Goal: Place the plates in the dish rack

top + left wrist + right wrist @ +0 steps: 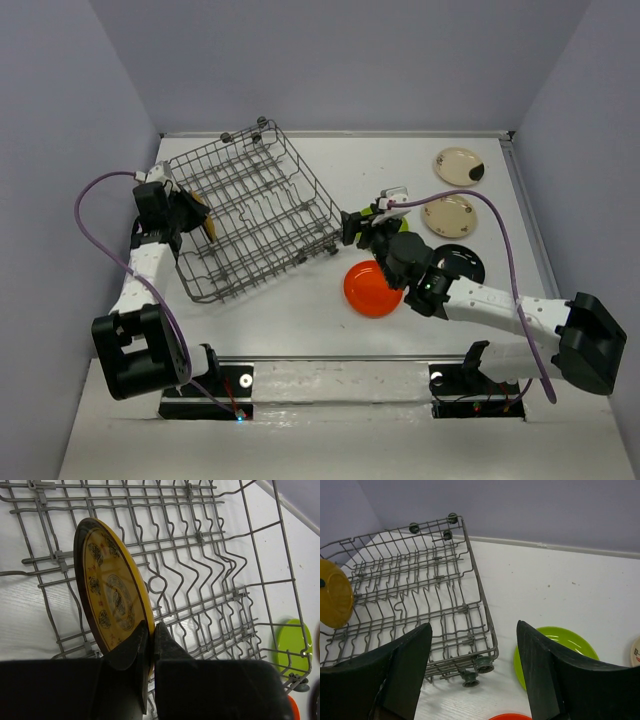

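My right gripper leaves the rack corner next and lowers over the lime green plate's right rim (404, 226) (585, 647), which belongs to the plate lying flat and closest to the rack.
The grey wire dish rack (255, 205) lies at the centre left of the table. My left gripper (150, 629) is shut on the rim of the patterned dark gold plate (111, 587), which stands on edge over the tines at the rack's left end (204, 216). My right gripper (474, 628) hangs open and empty just off the rack's wheeled right corner, beside the lime green plate (559, 641). The orange plate (372, 288) lies flat near the front. The black plate (462, 263) lies to its right, partly under my right arm.
Two cream plates (459, 165) (448, 215) lie flat at the back right. Small dark wheels (482, 664) stick out at the rack's near corner. Purple walls close off the table on three sides.
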Available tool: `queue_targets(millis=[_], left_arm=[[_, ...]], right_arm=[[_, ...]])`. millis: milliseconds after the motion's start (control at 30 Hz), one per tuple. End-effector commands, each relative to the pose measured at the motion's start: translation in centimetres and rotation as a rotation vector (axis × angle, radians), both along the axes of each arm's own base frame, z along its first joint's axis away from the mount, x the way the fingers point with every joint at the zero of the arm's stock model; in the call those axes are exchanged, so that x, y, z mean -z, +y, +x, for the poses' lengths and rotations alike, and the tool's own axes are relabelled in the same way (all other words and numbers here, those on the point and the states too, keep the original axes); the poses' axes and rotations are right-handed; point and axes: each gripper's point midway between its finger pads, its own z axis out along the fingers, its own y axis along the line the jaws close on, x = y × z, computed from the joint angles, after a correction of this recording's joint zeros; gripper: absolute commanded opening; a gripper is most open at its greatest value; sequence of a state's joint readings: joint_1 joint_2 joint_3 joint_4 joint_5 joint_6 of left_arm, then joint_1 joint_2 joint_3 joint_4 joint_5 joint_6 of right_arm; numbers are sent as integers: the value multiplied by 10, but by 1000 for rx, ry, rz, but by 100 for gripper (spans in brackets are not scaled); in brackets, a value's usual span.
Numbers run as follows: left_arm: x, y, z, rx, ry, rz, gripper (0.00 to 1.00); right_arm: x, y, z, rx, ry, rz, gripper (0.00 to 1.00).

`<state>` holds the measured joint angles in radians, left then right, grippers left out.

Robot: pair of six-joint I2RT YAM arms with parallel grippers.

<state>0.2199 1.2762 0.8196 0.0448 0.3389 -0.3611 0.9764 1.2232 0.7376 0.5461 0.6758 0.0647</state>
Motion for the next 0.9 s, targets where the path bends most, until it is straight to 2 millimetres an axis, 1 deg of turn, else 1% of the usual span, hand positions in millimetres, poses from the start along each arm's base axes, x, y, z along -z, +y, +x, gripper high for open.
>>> queue_targets(millis=[0,67,100,167,200,233,300,400,567,667,700,733,767,800,833,867], left_arm=[[-2,2,6,25,-39,26,7],[1,3,7,22,-28,26,11],[2,3,7,25,-23,25,16],[4,1,8,34,-20,18,20],[5,0,8,40,-18,14,28],[6,0,8,40,-14,11,30],[6,0,7,38,-12,9,34],[5,-2,5,42,-17,2,42],[3,-3,2,45,-20,-2,40],[0,-1,1,32,-27,6,49],[-3,1,1,22,-34,14,57],[-6,2,0,16,-41,19,61],[-11,3,-1,10,-53,26,64],[-15,5,-1,-4,-63,32,73],[-19,6,-1,-11,-74,37,77],[-23,7,-2,-18,-87,40,80]], right_arm=[[-7,-6,3,11,-8,40,74],[-4,-8,4,0,-3,44,74],[-4,-11,6,-8,-1,44,74],[-4,-16,8,-14,9,60,73],[-6,-19,8,-19,10,74,73],[-2,-22,12,-33,32,77,72],[-2,-27,15,-45,47,92,72],[2,-34,18,-47,70,96,72],[3,-32,17,-59,78,93,72],[8,-33,22,-47,98,75,72],[19,-35,26,-32,132,46,72],[22,-34,27,-29,147,38,71],[21,-38,32,-14,158,38,71],[34,-46,39,12,206,25,71],[33,-42,39,-2,212,37,71],[39,-49,44,3,244,38,70]])
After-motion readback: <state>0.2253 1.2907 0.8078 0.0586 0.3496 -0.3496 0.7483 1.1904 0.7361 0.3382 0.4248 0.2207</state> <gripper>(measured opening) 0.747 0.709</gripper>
